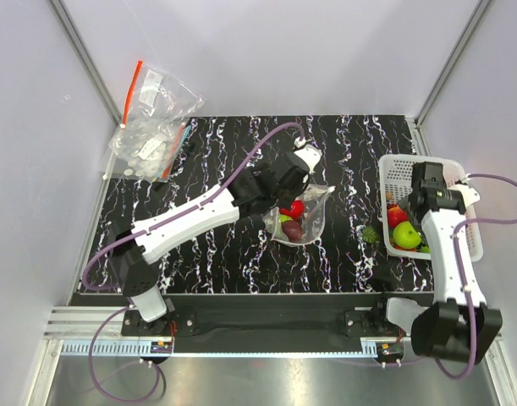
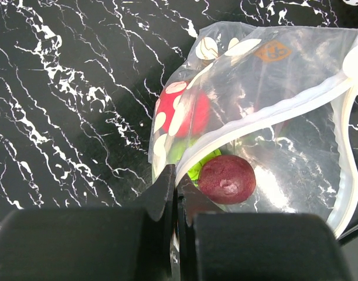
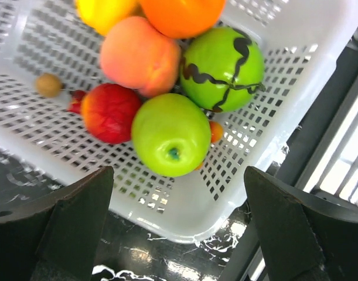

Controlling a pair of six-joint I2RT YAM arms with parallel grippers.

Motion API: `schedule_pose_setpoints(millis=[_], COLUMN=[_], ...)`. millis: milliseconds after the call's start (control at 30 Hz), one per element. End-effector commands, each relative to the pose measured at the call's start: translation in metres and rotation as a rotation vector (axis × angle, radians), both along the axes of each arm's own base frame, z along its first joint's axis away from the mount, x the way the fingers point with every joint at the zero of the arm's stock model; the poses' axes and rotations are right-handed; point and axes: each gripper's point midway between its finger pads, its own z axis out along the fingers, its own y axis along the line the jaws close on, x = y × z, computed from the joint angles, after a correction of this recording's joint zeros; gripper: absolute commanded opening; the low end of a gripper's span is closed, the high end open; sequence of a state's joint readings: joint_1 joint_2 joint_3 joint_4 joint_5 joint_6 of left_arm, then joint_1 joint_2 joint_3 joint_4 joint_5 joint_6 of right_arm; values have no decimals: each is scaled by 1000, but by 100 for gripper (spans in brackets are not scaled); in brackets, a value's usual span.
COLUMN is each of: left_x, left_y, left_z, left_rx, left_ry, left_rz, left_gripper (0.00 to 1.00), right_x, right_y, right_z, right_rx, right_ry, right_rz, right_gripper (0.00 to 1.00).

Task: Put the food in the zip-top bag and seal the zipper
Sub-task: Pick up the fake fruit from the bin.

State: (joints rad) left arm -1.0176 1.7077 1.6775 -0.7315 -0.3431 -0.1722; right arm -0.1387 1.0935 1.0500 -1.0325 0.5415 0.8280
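Note:
I will next lower the open fingers of my right gripper into the white basket (image 3: 272,76), around the sides of the green apple (image 3: 171,135). The apple lies uncovered below, in line with them.
The dotted zip-top bag (image 1: 305,213) lies open mid-table and shows in the left wrist view (image 2: 266,88). Inside are a red piece (image 2: 187,114), a green piece (image 2: 203,168) and a dark purple piece (image 2: 227,179). My left gripper (image 2: 177,175) is shut on the bag's pale zipper edge (image 2: 255,120), holding the mouth up. My right gripper (image 3: 179,193) is open above the white basket (image 3: 272,76), over a green apple (image 3: 171,134), a red fruit (image 3: 108,111), a peach (image 3: 137,55) and a green striped ball (image 3: 222,67).
A small dark green piece (image 1: 371,233) lies on the table left of the basket (image 1: 395,167). A clear bag with a red strip (image 1: 152,118) lies at the back left. White walls and metal rails surround the black marbled table (image 1: 207,254).

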Motion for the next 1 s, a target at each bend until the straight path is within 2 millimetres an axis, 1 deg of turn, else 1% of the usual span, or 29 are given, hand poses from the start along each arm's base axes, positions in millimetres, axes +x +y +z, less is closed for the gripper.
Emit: schedule_pose_setpoints(millis=[0,67,100,133,233,300,333,467,533,567,600,633,700,733,800,833,900,933,967], left_x=[-1,-1,-2,-2,-2,-1,-1,0,0,1,1,1,2,2,3,3,5,5,5], left_y=[2,3,4,4,3,2,1,-3,-3,-3,-3,-3,-3,-4,-5,-5,-7,-8,-9], left_z=[30,31,30,30,30,29,28,24,23,24,24,23,24,24,22,22,21,22,22], left_rx=[-70,-72,-72,-71,-71,-72,-70,-62,-55,-57,-58,-56,-58,-58,-55,-55,-52,-53,-56], left_ry=[-57,-59,-58,-57,-58,-58,-56,-45,-43,-45,-47,-47,-49,-49,-46,-46,-42,-41,-38], left_rz=[-10,-7,-6,-6,-8,-12,-14,-24,-21,-20,-19,-16,-13,-13,-12,-12,-8,-7,-7], left_gripper=[2,2,2,2,2,2,2,2,2,2,2,2,2,2,2,2,2,2,2], right_x=[-2,7,7,13,19,21,22,19,21,22,21,22,23,22,18,19,22,25,26], right_y=[-5,-3,-3,-5,-10,-13,-15,-22,-24,-24,-25,-25,-26,-27,-28,-26,-22,-13,-8], right_z=[-16,-28,-36,-38,-51,-57,-64,-78,-80,-81,-80,-73,-64,-54,-36,-22,0,15,24], right_rx=[25,46,49,46,42,40,37,36,38,37,35,27,17,7,-12,-15,-22,4,0], right_ry=[55,65,77,55,65,76,97,136,114,106,100,73,48,17,-4,-48,-102,-171,-192], right_rz=[-101,-89,-90,-90,-106,-115,-122,-158,-168,-165,-167,-162,-149,-145,-134,-118,-51,3,68], right_gripper=[100,100,99,100,100,100,100,100,100,96,92,79,71,67,67,66,66,64,60])
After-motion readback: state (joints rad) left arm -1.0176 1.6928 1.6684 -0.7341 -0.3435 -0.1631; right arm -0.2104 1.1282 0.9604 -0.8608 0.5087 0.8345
